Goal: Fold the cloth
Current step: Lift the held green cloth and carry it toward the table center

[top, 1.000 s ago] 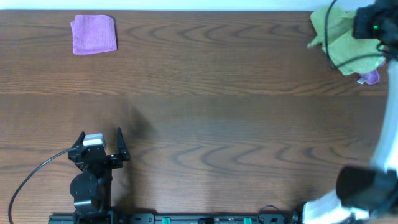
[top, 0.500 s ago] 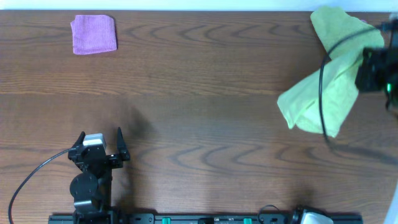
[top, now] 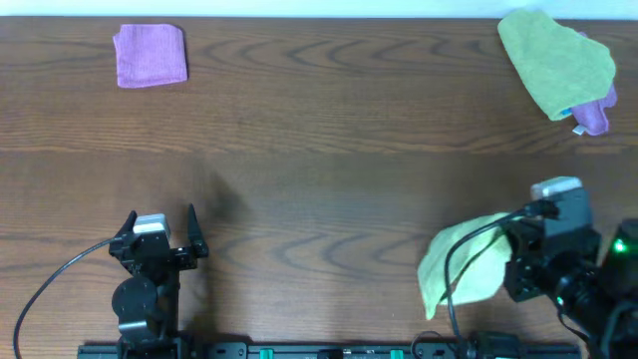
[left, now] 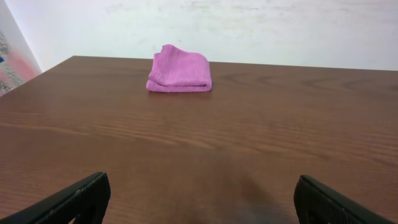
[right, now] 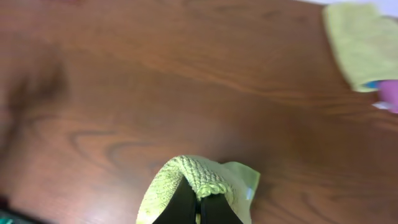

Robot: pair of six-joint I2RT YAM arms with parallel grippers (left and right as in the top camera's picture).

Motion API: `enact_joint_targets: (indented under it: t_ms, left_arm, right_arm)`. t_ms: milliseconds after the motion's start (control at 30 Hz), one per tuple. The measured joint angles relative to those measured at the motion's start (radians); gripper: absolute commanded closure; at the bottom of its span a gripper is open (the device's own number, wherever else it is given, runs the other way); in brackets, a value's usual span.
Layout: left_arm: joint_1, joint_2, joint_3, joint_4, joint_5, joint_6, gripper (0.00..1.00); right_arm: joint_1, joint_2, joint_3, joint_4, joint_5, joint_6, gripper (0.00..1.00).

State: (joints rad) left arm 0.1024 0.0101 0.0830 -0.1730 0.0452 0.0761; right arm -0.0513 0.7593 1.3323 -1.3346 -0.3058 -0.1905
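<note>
My right gripper swings across and outward over the bare middle tabletop next and lets go of the cloth, as that spot lies to the gripper's left in the overhead view.
My right gripper (top: 510, 261) is shut on a light green cloth (top: 464, 267) and holds it bunched and hanging near the table's front right. In the right wrist view the black jaws (right: 199, 210) pinch a fold of this cloth (right: 205, 180) high above the wood. My left gripper (top: 161, 213) is open and empty at the front left; its two fingers show at the lower corners of the left wrist view (left: 202, 205).
A second green cloth (top: 556, 52) lies crumpled at the back right on a purple cloth (top: 595, 118); it also shows in the right wrist view (right: 364, 40). A folded purple cloth (top: 150, 55) lies at the back left and ahead of the left gripper (left: 180, 70).
My right gripper has pulled one green cloth off the back right pile and carried it forward to the front right. The left arm has not moved.
</note>
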Motion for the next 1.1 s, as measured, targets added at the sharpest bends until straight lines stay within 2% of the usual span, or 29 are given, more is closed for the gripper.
enact_joint_targets:
  t_ms: [133,400,600,800,1100]
  left_arm:
    - [0.0,0.0,0.0,0.0,0.0,0.0,0.05]
    - [0.0,0.0,0.0,0.0,0.0,0.0,0.05]
    - [0.0,0.0,0.0,0.0,0.0,0.0,0.05]
    - [0.0,0.0,0.0,0.0,0.0,0.0,0.05]
    - [0.0,0.0,0.0,0.0,0.0,0.0,0.05]
  right_arm:
    - [0.026,0.066,-0.024,0.011,-0.061,-0.003,0.99]
    - [0.033,0.337,-0.039,0.074,-0.219,-0.069,0.99]
    - [0.125,0.521,-0.042,0.185,-0.319,-0.111,0.99]
    - [0.286,0.571,-0.044,0.312,-0.429,-0.116,0.99]
    - [0.426,0.571,-0.008,0.331,-0.665,-0.116,0.99]
